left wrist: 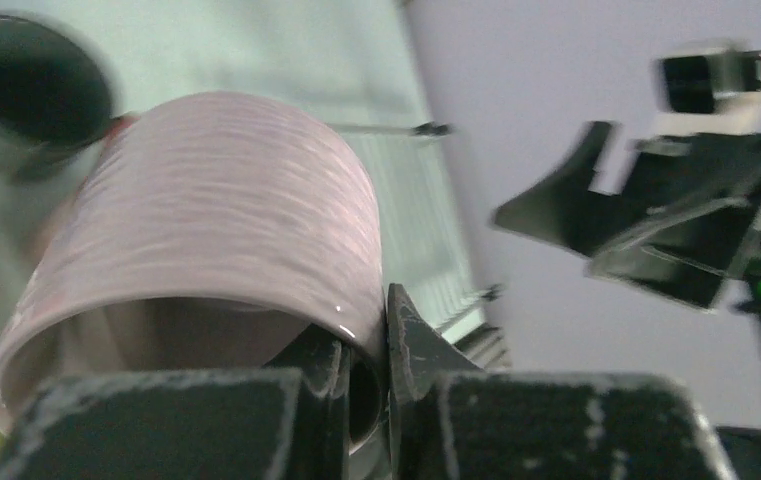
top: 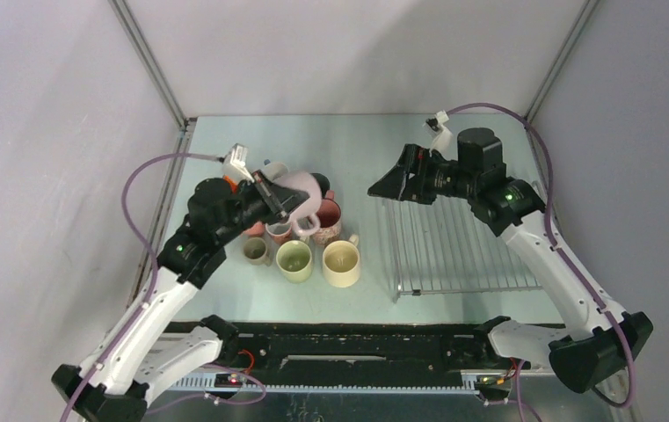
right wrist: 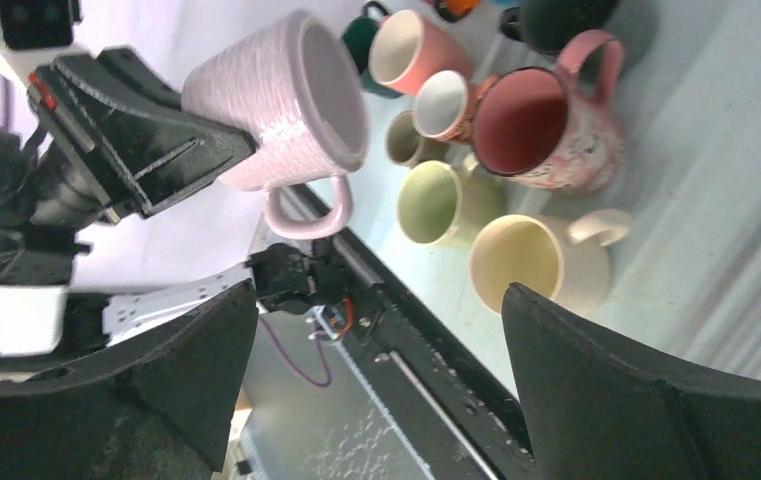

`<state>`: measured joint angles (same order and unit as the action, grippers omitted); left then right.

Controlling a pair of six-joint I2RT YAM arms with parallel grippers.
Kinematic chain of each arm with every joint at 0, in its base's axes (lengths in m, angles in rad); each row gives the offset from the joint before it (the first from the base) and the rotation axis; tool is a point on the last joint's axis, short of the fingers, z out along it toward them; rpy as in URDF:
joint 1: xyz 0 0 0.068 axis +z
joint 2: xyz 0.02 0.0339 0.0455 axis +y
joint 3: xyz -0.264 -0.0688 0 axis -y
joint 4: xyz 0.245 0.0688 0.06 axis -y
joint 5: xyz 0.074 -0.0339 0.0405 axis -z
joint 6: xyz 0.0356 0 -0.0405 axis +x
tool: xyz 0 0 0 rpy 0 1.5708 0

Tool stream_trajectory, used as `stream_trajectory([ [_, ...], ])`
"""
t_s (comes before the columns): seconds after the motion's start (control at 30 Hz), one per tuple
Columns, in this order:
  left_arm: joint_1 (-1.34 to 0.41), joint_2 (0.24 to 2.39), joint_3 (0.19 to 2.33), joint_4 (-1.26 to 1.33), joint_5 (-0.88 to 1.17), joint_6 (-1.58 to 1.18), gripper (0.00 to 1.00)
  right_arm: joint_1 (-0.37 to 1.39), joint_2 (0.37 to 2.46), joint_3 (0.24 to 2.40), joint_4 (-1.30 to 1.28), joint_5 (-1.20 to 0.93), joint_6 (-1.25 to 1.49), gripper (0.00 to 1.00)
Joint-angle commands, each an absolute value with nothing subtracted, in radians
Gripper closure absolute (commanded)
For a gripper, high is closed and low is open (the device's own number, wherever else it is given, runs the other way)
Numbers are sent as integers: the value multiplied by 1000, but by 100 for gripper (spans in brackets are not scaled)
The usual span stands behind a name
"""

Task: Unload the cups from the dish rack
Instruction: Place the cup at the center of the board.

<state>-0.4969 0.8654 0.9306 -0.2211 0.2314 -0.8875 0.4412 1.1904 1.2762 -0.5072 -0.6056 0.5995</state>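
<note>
I need to swing my left gripper back past the small beige mug next, turn the lilac mug upright, and then lower it onto the empty table there.
My left gripper (top: pixel 283 209) is shut on the rim of a lilac ribbed mug (top: pixel 301 193) and holds it tilted in the air above the cluster of mugs on the table. In the left wrist view one finger is inside the lilac mug (left wrist: pixel 216 210) and one outside. The right wrist view shows the lilac mug (right wrist: pixel 276 100) with its handle hanging down. The silvery wire dish rack (top: pixel 462 242) lies at the right with no mugs on it. My right gripper (top: pixel 385 187) is open and empty above the rack's far left corner.
On the table left of the rack stand a pale green mug (top: pixel 294 260), a pale yellow mug (top: pixel 341 263), a small beige mug (top: pixel 256 251), a pink patterned mug (top: pixel 326 220) and others behind them. Grey walls enclose the table.
</note>
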Motion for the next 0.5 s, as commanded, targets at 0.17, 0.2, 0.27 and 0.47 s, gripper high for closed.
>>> stream_trajectory([
  [0.17,-460,729,1080,-883,-312,-734,100,448,1138,1270,-608,-433,475,2],
  [0.2,-453,728,1087,-928,-354,-733,100,448,1139,1266,-606,-433,473,2],
  [0.27,-436,732,1081,-995,-439,-733,100,448,1141,1258,-603,-431,471,2],
  [0.47,-309,772,992,-1007,-419,-709,100,448,1150,1242,-603,-424,456,2],
])
